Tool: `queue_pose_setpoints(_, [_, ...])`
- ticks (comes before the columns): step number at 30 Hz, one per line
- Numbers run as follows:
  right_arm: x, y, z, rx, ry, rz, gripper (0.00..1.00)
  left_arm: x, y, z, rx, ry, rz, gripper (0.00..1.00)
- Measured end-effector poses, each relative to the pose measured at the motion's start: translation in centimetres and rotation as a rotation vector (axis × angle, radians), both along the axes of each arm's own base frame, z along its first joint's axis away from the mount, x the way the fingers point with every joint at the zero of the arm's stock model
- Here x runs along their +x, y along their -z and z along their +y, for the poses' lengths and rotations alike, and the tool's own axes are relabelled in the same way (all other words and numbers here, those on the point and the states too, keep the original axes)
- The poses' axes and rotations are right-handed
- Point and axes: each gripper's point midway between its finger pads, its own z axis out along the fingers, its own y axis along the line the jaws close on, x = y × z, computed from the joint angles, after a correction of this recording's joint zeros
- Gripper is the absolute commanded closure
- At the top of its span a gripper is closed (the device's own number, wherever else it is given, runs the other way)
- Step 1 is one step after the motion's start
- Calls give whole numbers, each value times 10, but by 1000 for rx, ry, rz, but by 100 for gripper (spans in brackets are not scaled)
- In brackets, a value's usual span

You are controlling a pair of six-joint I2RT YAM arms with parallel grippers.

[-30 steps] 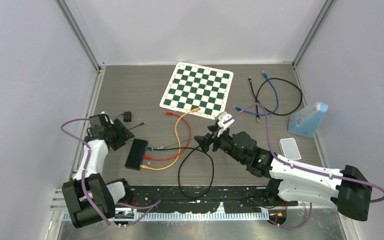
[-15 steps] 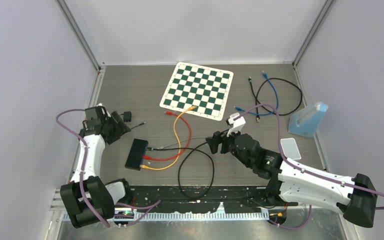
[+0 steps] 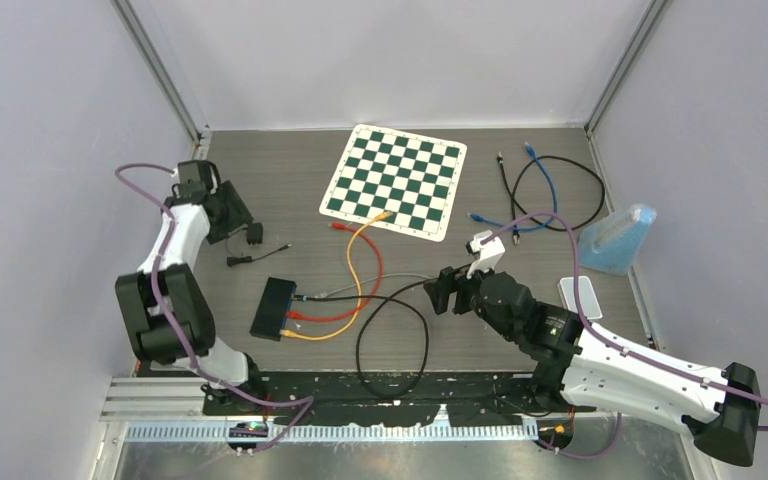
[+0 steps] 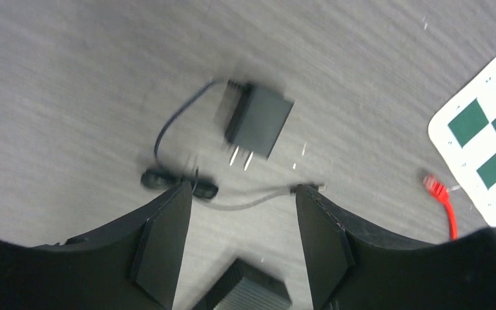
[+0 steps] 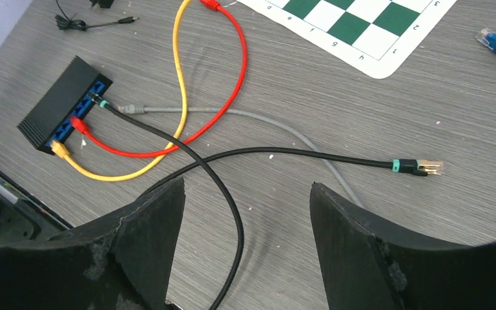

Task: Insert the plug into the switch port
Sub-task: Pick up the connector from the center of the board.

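My left gripper goes down toward the right in the top view next, then closes around the adapter's body. The black power adapter (image 4: 258,121) is beyond its open fingers.
The black switch (image 3: 274,308) lies left of centre; it also shows in the right wrist view (image 5: 61,102), with black, red and yellow cables in its blue ports and a grey cable's plug lying loose beside it. The black cable's free plug (image 5: 426,167) lies on the table, ahead and right of my open, empty right gripper (image 5: 247,187), which hovers right of the switch (image 3: 443,290). My left gripper (image 3: 232,218) is open and empty above a black power adapter (image 4: 258,121) and its barrel plug (image 4: 307,188). A corner of the switch (image 4: 245,290) shows between its fingers.
A green chessboard mat (image 3: 394,180) lies at the back centre. Loose blue (image 3: 552,195) and black (image 3: 505,190) cables lie at the back right. A blue bag (image 3: 617,238) and a white block (image 3: 580,296) sit at the right edge. The red plug's free end (image 3: 338,226) lies near the mat.
The left arm has moved toward the back of the table, carrying its gripper from beside the switch to over the power adapter. The right gripper has drawn back to the right, away from the switch.
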Motion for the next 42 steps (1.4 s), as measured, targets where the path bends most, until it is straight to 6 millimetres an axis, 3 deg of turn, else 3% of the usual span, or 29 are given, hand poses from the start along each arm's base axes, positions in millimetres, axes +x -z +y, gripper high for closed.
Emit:
queue_pose_setpoints(7, [0,0,-3,-49,-15,-17,18,46,25,-1,4,60,64,36])
queue_pose_setpoints(15, [2,-9,-4,-59,-20,-44,16,47,66,-16,-47,101,178,38])
queue_pose_setpoints(20, [3,-9,-5,-67,-19,-53,16,45,78,-24,-61,112,226,44])
queue_pose_setpoints(24, [3,-10,-5,-71,-21,-58,16,43,79,-29,-77,114,235,67])
queue_pose_setpoints(29, [3,-15,-6,-59,-20,-70,16,43,77,-39,-71,151,242,84])
queue_pose_setpoints(32, [3,-20,-8,-41,-15,-81,16,45,73,-53,-40,210,240,88])
queue_pose_setpoints(36, [3,-21,-7,-36,-13,-85,16,45,62,-94,-13,329,217,91])
queue_pose_setpoints(42, [5,-21,-8,-41,-2,-87,16,39,25,-151,-1,478,122,90])
